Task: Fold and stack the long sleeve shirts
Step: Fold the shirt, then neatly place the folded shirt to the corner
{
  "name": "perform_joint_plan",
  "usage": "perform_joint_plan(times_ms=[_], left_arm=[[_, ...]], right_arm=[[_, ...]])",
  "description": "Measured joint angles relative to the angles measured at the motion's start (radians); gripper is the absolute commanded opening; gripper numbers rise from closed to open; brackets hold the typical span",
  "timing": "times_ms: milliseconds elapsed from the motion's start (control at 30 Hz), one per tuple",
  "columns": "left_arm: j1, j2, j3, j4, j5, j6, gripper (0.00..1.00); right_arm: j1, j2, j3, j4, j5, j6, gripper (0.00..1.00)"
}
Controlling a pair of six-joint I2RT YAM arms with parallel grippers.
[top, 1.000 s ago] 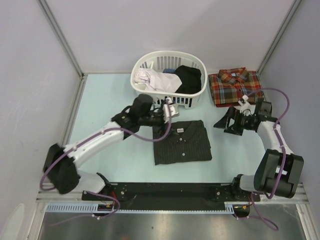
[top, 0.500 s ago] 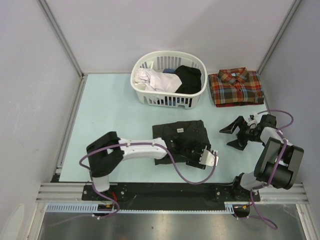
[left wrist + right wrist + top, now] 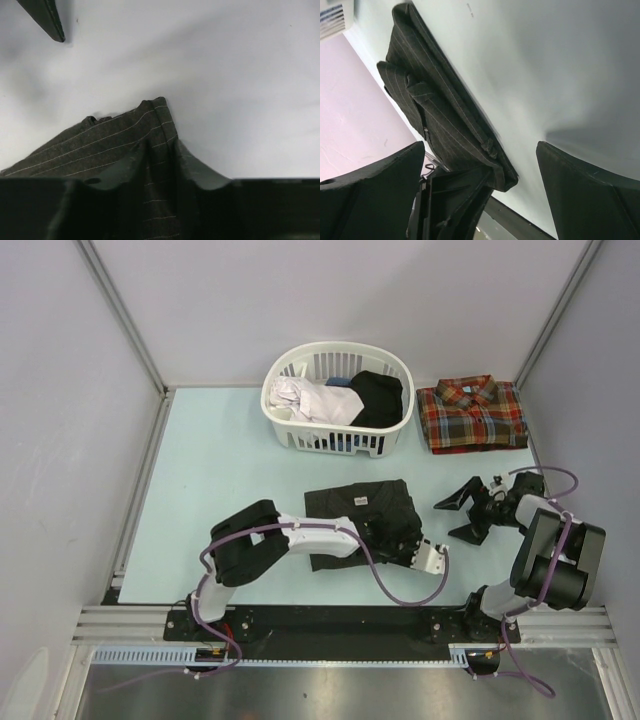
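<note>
My right gripper moves across to the pinstriped shirt's facing edge and closes there next, since that edge lies just to its left in the top view.
The black pinstriped long sleeve shirt [image 3: 355,523] lies folded at the table's middle. My left gripper [image 3: 408,543] has reached across to its near right corner. In the left wrist view the left gripper [image 3: 161,150] is shut on a fold of the pinstriped shirt [image 3: 100,145] at that corner. My right gripper [image 3: 456,515] stands wide open just right of the shirt, touching nothing. From the right wrist the shirt [image 3: 435,115] lies ahead between the open fingers [image 3: 585,190]. The plaid long sleeve shirt [image 3: 472,415] lies folded at the back right.
A white laundry basket [image 3: 292,432] with white and black clothes stands at the back centre. The grey side walls close in left and right. The black base rail [image 3: 330,622] runs along the near edge.
My left arm swung from the shirt's far side by the basket to its near right corner, and its jaws closed on the cloth. My right gripper drew back toward the near right, still open.
</note>
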Motion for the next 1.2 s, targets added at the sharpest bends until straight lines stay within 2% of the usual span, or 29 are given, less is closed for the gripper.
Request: perform_joint_plan(times_ms=[167,500,733,933,1033,1067,1133,1167,1200], left_arm=[[0.049,-0.005,0.002,0.008,0.072,-0.042,0.13],[0.091,-0.116,-0.018,0.026,0.167,-0.137,0.12],[0.095,-0.124,-0.018,0.022,0.19,-0.146,0.13],[0.097,-0.124,-0.018,0.018,0.202,-0.146,0.13],[0.099,-0.124,-0.018,0.019,0.206,-0.15,0.13],[0.099,-0.124,-0.018,0.019,0.208,-0.154,0.13],[0.1,-0.124,-0.018,0.019,0.21,-0.157,0.17],[0.101,-0.124,-0.018,0.019,0.213,-0.162,0.21],[0.101,-0.124,-0.018,0.019,0.216,-0.163,0.32]], right_arm=[[0.065,0.015,-0.01,0.023,-0.011,0.005,1.0],[0.162,0.09,-0.039,0.116,-0.132,0.06,1.0],[0.248,0.137,-0.06,0.266,-0.195,0.161,0.99],[0.296,0.185,-0.062,0.403,-0.223,0.251,0.9],[0.335,0.192,-0.073,0.476,-0.209,0.304,0.76],[0.349,0.194,-0.076,0.494,-0.2,0.317,0.65],[0.37,0.195,-0.086,0.523,-0.18,0.343,0.52],[0.374,0.194,-0.089,0.531,-0.167,0.351,0.35],[0.375,0.194,-0.09,0.533,-0.151,0.353,0.26]])
